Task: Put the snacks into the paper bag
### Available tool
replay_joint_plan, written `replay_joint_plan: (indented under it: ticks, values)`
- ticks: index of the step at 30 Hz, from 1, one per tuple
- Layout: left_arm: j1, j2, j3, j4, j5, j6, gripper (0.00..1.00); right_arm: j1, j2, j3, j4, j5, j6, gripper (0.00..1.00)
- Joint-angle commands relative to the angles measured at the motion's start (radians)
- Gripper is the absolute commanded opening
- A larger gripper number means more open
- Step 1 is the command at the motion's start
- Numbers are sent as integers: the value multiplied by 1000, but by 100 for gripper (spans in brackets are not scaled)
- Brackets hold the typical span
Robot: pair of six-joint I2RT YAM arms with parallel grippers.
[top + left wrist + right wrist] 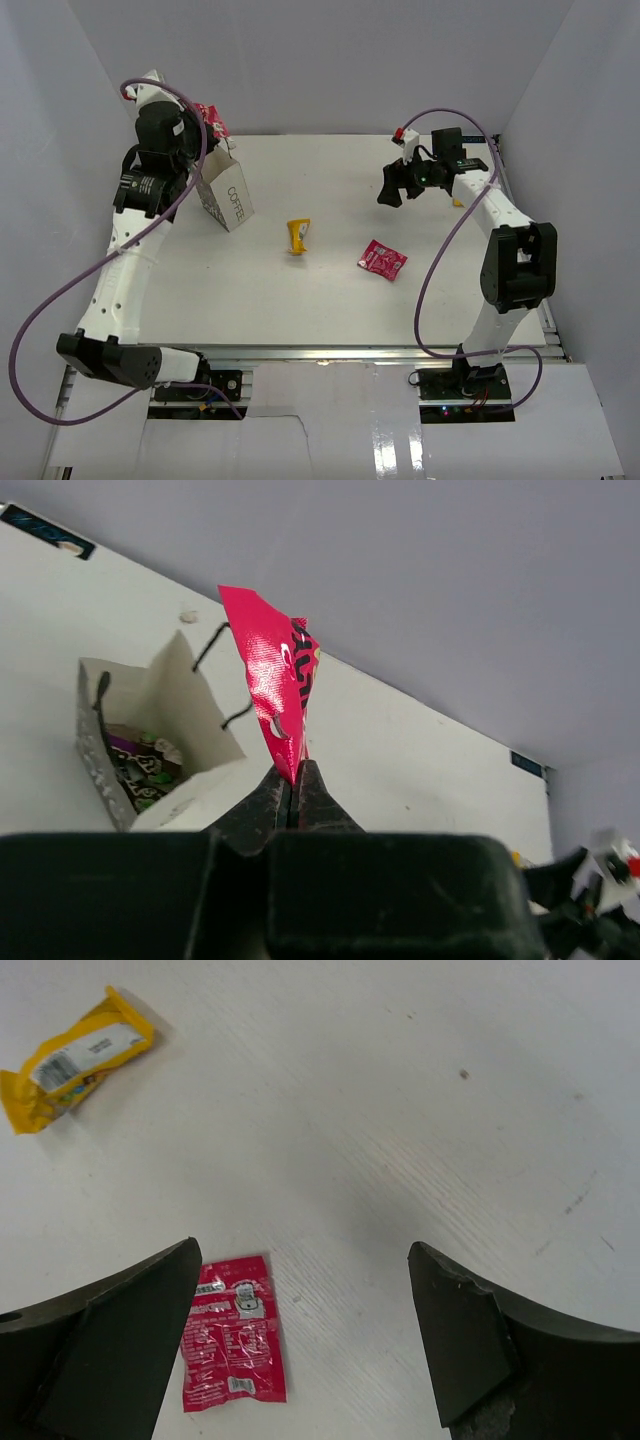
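Observation:
The red pouch still points past the white paper bag's opening, so next my left gripper lowers, tilting down over it to release the pouch.
My left gripper is raised at the back left, above the white paper bag, and is shut on the lower edge of a red pouch. The bag stands open below it with a dark printed packet inside. A yellow packet and a second red pouch lie flat mid-table. My right gripper hovers open over the table at the back right. In its wrist view the red pouch lies by the left finger and the yellow packet at the top left.
A small bit of yellow shows behind my right forearm near the table's right edge. White walls close in the table on the left, back and right. Purple cables loop beside both arms.

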Motion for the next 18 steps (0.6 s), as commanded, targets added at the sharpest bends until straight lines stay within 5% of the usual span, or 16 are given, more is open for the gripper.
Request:
replay_joint_plan:
  ticks: [1,6,18]
  values:
    - [43,74,68,-122,-80,4,0,-2,-71,-39,102,209,93,90]
    - [94,170,114,-128,-63,22,0,-2,-81,-68,122,326,118,90]
    - [114,253,114,-93,-28,119,0,-3,-88,-100,120,315,122,90]
